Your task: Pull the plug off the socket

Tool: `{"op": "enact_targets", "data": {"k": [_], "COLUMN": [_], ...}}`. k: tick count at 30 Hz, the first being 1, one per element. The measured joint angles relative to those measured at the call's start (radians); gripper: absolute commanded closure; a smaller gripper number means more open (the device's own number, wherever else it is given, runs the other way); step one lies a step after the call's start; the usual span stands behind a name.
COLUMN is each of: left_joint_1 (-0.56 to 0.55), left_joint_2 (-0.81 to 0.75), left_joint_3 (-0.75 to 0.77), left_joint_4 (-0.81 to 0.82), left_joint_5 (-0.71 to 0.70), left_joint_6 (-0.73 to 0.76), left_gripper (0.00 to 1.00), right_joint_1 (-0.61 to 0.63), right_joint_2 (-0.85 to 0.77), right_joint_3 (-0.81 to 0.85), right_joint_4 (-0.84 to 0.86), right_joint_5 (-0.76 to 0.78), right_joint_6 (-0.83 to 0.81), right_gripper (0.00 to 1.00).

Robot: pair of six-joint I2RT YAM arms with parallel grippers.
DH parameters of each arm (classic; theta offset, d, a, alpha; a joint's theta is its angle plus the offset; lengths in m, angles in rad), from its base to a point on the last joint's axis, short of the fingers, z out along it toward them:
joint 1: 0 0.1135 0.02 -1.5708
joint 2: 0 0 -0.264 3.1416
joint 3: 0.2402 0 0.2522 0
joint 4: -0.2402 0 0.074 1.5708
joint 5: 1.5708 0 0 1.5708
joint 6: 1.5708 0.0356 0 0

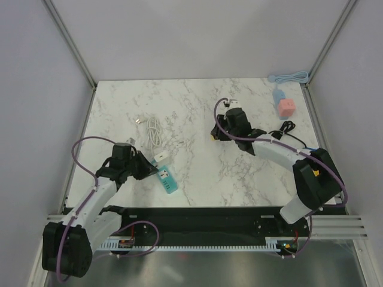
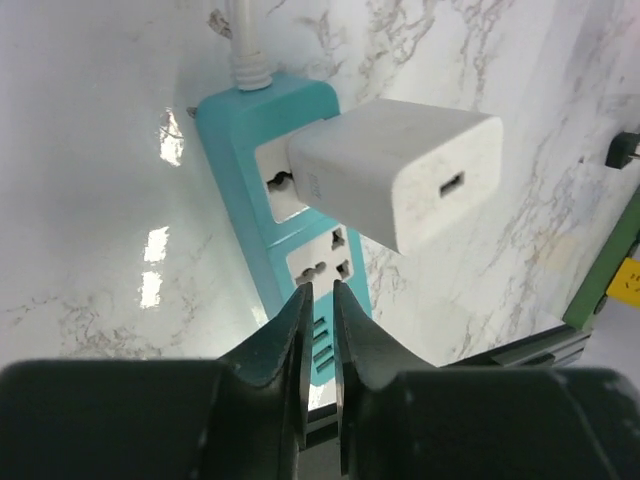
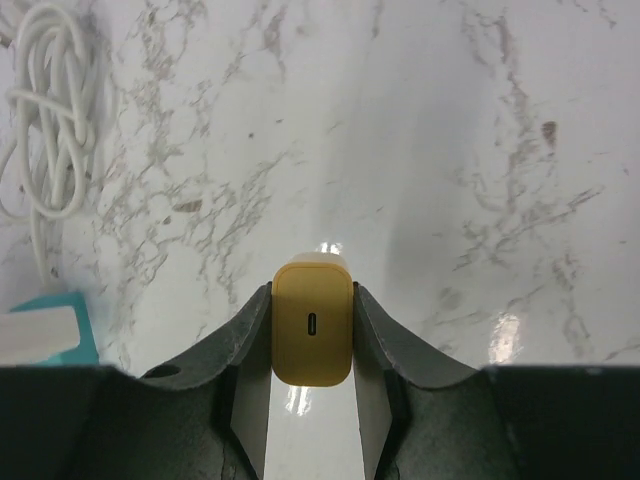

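I need to carry the yellow plug [image 1: 213,137] outward and to the left in the top view with my right gripper next and let go of it, because there is bare marble there.
The socket is a teal power strip [image 1: 168,179] [image 2: 232,125] lying on the marble table at front left. A white plug [image 1: 161,159] [image 2: 395,172] is seated in its upper outlet. My left gripper [image 1: 145,167] [image 2: 320,291] hovers over the strip's lower outlet, just below the white plug. Its jaws stand a narrow slit apart with nothing between them. My right gripper [image 1: 216,135] [image 3: 311,293] is farther back, at mid-table, and is shut on a yellow plug [image 1: 213,137] [image 3: 312,325] well above the marble.
A coiled white cable [image 1: 154,130] [image 3: 48,125] lies behind the strip. At the back right are a pink cube adapter [image 1: 286,107], a light blue cable [image 1: 289,76] and a black cable [image 1: 286,127], with a blue cube adapter [image 1: 279,94] nearer the front.
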Motion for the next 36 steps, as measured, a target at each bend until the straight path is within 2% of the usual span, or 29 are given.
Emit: {"op": "enact_targets", "data": {"k": [3, 7, 11, 18, 27, 36], "left_joint_1": [0.000, 0.000, 0.000, -0.035, -0.039, -0.039], "left_joint_2": [-0.048, -0.106, -0.163, -0.238, -0.305, -0.288], "left_joint_3": [0.000, 0.006, 0.035, 0.047, 0.027, 0.027], "left_joint_4": [-0.005, -0.019, -0.033, -0.031, 0.008, 0.023], "left_joint_5": [0.028, 0.103, 0.184, 0.297, 0.324, 0.351], "left_joint_6": [-0.002, -0.002, 0.011, 0.027, 0.026, 0.027], "left_gripper": [0.66, 0.55, 0.55, 0.53, 0.55, 0.57], "right_joint_1": [-0.137, -0.227, -0.280, -0.304, -0.255, -0.235], "right_joint_2": [0.047, 0.164, 0.338, 0.574, 0.649, 0.704], "right_joint_3": [-0.010, 0.001, 0.060, 0.217, 0.406, 0.449], "right_joint_4": [0.079, 0.227, 0.390, 0.591, 0.499, 0.423], "right_joint_5": [-0.148, -0.332, -0.472, -0.551, -0.484, -0.492], "right_joint_6": [0.015, 0.058, 0.151, 0.310, 0.265, 0.187], "right_gripper": [1.00, 1.00, 1.00, 0.99, 0.86, 0.78]}}
